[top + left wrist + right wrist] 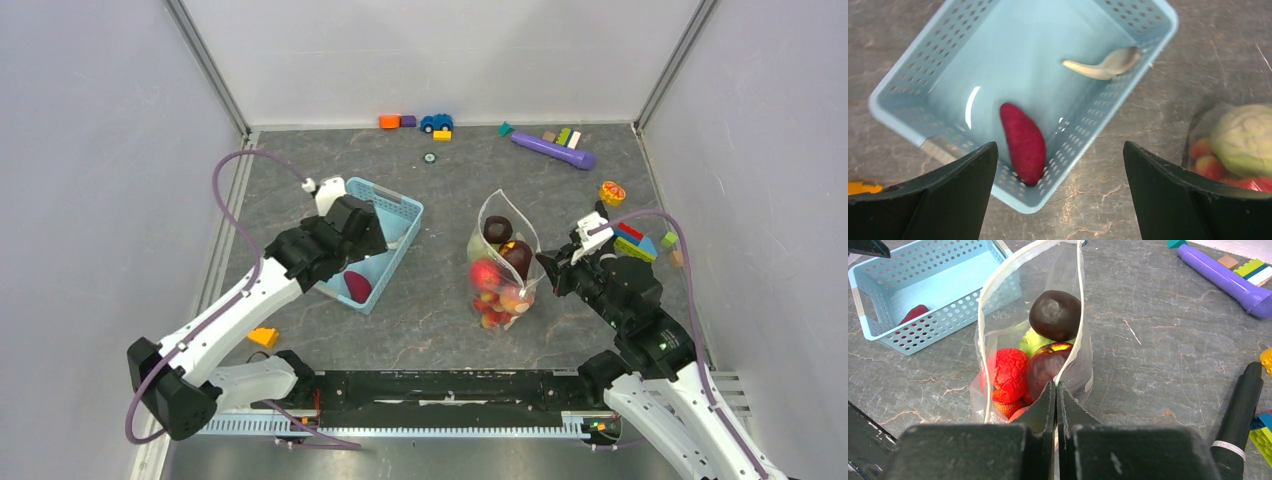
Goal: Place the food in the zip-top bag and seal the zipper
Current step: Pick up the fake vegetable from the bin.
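The magenta food piece is still outside the bag; next my left gripper must go down into the basket (923, 75) and close on its far end.
The zip-top bag (505, 262) stands open mid-table, holding red, orange, green and dark maroon food (497, 280). In the right wrist view the bag (998, 305) gapes with its white zipper rim (980, 325) spread wide. My right gripper (1056, 386) is shut on the bag's near rim; it shows in the top view (549, 265). My left gripper (1060, 170) is open and empty, hovering over the near corner of the light blue basket (923, 75). A magenta food piece (1023, 141) lies in that basket; it shows in the top view (358, 287).
A pale spoon-like piece (1103, 65) also lies in the basket (400, 215). A purple cylinder (552, 150), building blocks (635, 243), a toy car (436, 122) and a yellow block (264, 337) lie around the table. A black microphone (1240, 415) lies right of the bag.
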Controlling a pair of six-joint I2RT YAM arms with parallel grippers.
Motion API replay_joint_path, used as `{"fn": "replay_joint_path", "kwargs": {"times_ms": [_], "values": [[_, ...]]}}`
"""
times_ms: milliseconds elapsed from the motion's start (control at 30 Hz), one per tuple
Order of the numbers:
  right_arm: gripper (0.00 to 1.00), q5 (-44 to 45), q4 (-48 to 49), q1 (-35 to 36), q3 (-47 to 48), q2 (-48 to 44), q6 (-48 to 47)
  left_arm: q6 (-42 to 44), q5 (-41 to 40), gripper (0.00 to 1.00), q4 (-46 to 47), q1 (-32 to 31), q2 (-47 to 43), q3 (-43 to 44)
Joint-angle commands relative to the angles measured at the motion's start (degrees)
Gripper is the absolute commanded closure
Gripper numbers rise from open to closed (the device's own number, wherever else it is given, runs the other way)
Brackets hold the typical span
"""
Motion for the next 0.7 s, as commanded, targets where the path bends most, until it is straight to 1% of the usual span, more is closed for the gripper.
{"fn": "replay_joint_path", "kwargs": {"times_ms": [0, 100, 200, 267, 533, 667], "values": [[1.0, 0.7, 2.9, 0.1, -0.1, -0.4, -0.9, -7.6, 0.7, 0.0, -5.1, 4.6, -2.7, -2.7], [1.0, 0.8, 3.0, 0.1, -0.3, -0.1, -1.1, -8.1, 3.6, 0.0, -5.1, 7.6, -1.6, -4.2], [1.0, 0.8, 3.4, 0.1, -0.6, 0.2, -1.1, -8.9, 4.3, 0.0, -4.2, 9.3, 0.2, -5.6], [1.0, 0.8, 3.1, 0.1, -0.6, 0.2, -1.1, -8.9, 6.2, 0.0, -3.2, 10.3, 1.8, -5.9], [1.0, 1.8, 3.1, 0.1, -0.9, -0.1, -1.2, -8.9, 8.3, 0.0, -2.3, 12.2, 8.7, -6.2], [1.0, 1.8, 3.1, 0.1, -1.0, 0.1, -1.2, -9.1, 10.3, 0.0, 0.6, 12.8, 11.4, -7.3]]}}
